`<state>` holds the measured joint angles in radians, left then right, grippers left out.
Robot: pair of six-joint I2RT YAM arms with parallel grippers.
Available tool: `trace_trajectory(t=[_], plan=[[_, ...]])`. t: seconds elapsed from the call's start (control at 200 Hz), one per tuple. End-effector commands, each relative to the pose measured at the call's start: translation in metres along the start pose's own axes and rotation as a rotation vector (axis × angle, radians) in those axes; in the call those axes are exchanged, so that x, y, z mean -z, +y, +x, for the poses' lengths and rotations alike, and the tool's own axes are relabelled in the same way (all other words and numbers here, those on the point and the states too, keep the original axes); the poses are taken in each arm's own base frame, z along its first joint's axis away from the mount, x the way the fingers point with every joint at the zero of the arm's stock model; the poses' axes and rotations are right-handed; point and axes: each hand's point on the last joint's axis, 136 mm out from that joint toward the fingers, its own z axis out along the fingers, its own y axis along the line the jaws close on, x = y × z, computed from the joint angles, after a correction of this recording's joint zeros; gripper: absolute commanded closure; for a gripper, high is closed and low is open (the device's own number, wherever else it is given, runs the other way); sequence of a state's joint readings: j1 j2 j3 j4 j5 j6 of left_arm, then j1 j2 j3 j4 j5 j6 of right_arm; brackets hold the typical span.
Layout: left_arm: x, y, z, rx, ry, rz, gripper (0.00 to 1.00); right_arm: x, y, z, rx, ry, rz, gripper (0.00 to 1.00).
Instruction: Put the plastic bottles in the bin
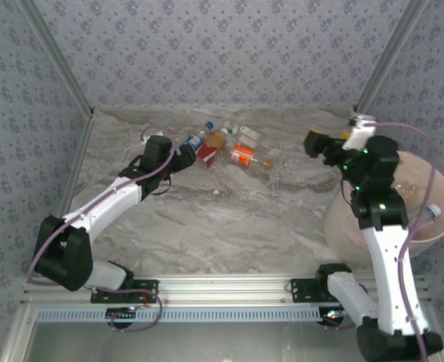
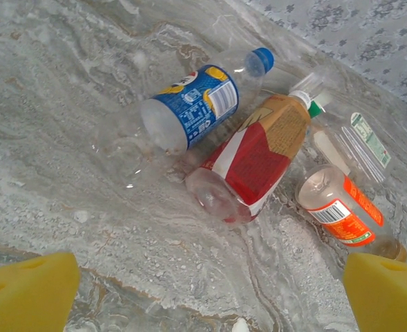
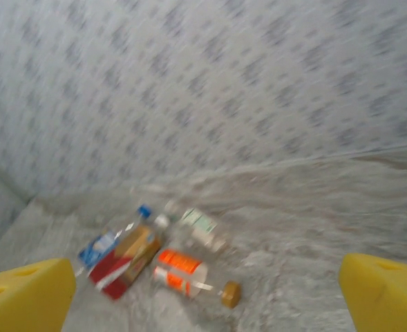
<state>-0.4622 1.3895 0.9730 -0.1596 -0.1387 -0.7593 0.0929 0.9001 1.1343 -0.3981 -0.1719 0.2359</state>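
The clear orange-labelled bottle point(image 1: 234, 154) lies nearest to my right gripper, so next I will swing it away from the bin point(image 1: 433, 234) and lower it onto the bottle's bottom end.
Several plastic bottles lie in a cluster at the back middle of the table. Closest to my left gripper point(image 2: 206, 304) are a blue-labelled bottle point(image 2: 189, 107) and a red-labelled one point(image 2: 251, 159). An orange-labelled bottle point(image 2: 341, 211) and a clear one with a green-white label point(image 2: 358, 138) lie beyond them. My left gripper point(image 1: 182, 154) stands open just short of the red bottle point(image 1: 206, 153), holding nothing. My right gripper point(image 1: 312, 142) hangs open and empty in the air, left of the bin point(image 1: 433, 234). Its blurred view looks down on the cluster, with the orange bottle point(image 3: 182, 272) nearest.
The patterned back wall point(image 1: 222, 53) stands close behind the bottles. The right arm point(image 1: 376, 204) covers part of the bin's left rim. A bottle with a blue cap point(image 1: 431, 213) seems to lie inside the bin. Bare marble tabletop point(image 1: 237, 219) lies between the arms.
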Motion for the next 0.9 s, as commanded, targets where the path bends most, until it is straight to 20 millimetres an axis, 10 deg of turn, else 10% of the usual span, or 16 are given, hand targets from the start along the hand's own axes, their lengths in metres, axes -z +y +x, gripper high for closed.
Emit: trace_trajectory(t=[0.0,0.545,0.894], plan=[[0.000,0.001,-0.001,0.055,0.033,-0.001,0.02,-0.036,0.033,0.023,0.196,0.098,-0.100,0.00],[0.014,0.032,0.009,0.073,0.049,-0.102,0.02,-0.194,0.087,0.184,0.666,0.630,-0.280,0.01],[0.022,0.053,0.010,0.089,0.031,-0.154,0.02,-0.260,0.064,0.265,0.920,0.906,-0.255,0.07]])
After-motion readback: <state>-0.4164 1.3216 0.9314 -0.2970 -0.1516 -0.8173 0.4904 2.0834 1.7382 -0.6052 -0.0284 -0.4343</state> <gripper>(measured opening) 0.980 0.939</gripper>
